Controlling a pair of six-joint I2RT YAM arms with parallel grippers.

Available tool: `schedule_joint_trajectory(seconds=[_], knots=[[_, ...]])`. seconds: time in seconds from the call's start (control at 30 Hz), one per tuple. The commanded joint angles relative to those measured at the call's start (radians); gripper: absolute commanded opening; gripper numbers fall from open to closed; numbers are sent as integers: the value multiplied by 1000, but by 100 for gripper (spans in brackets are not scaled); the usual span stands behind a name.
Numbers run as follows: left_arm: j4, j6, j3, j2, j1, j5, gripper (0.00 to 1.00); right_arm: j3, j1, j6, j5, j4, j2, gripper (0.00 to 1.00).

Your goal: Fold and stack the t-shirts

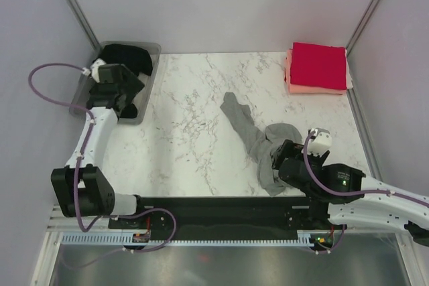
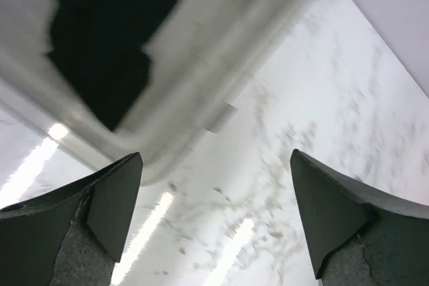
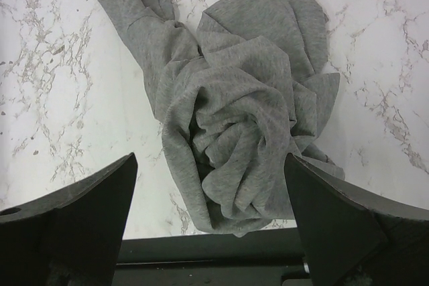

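I will next move my left gripper from the bin to the grey t-shirt's narrow far end [image 1: 234, 106], which is stretched out on the marble. I will then lower the gripper onto the t-shirt's fold.
A heather-grey t-shirt [image 1: 258, 140] lies crumpled and stretched out on the marble table, right of centre; its bunched end fills the right wrist view [image 3: 234, 125]. My right gripper [image 1: 280, 159] is open and empty, hovering over the bunched near end [image 3: 211, 185]. A black t-shirt [image 1: 127, 58] lies in the clear bin; it also shows in the left wrist view [image 2: 100, 51]. My left gripper [image 1: 129, 93] is open and empty at the bin's near right edge [image 2: 214, 185]. A red t-shirt [image 1: 318, 63] lies folded on a salmon-pink one [image 1: 312, 88] at the far right.
The clear plastic bin [image 1: 153, 65] stands at the far left corner of the table; its rim crosses the left wrist view [image 2: 201, 98]. The black rail [image 1: 221, 207] runs along the table's near edge. Grey walls close in on both sides.
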Motion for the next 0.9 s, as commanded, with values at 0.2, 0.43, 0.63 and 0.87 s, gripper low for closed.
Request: schedule_joint_trajectory(seconds=[0.2,0.43,0.63,0.87], knots=[[157,77,105,182,-453,58,96,-45,-2,13,-14,29,92,98],[174,122,339,567,-613,183,95,-123,-6,-10,-63,135,83,98],[125,91,525,791,-682,170,90,-129,-22,-23,-60,135,62,98],[110,47,643,905,-709,166,2,-142,-44,-26,-59,135,62,98]])
